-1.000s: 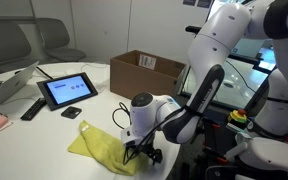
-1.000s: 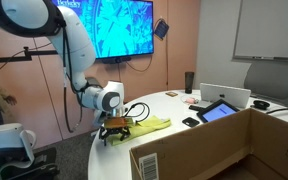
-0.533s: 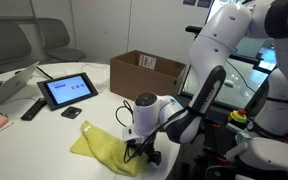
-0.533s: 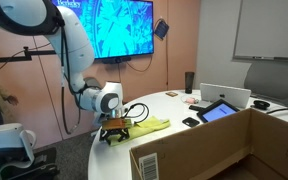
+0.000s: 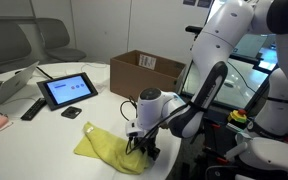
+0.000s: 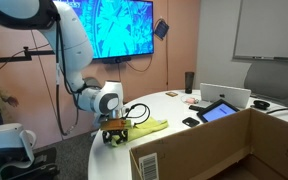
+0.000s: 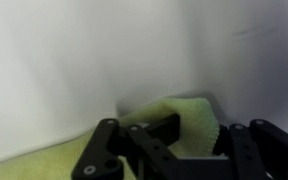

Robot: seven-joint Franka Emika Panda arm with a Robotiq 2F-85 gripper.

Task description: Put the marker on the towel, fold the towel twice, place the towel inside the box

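The towel's still spread far end (image 5: 94, 143) lies outward of my gripper. The towel's pinched edge rises next, goes over toward that far end and will be let go from well above the table.
A yellow-green towel (image 5: 106, 150) lies rumpled near the front edge of the white table. In the other exterior view the towel (image 6: 149, 125) stretches away from the arm. My gripper (image 5: 140, 148) is down at the towel's corner, shut on it; the gripper (image 6: 115, 135) hangs just above the tabletop. In the wrist view the gripper (image 7: 174, 140) has its black fingers pinching a raised fold of towel (image 7: 189, 115). The open cardboard box (image 5: 147, 72) stands at the back of the table and fills the foreground as the box (image 6: 224, 150) from the opposite side. The marker is not visible.
A tablet (image 5: 67, 90) on a stand, a black remote (image 5: 32, 108) and a small dark object (image 5: 72, 112) lie left of the towel. A laptop (image 6: 224, 96) and a dark cup (image 6: 189, 81) stand far across the table. The table edge runs just beside the gripper.
The jaws closed from open onto the towel's corner. The towel edge has bunched up slightly under the gripper; the arm barely shifted.
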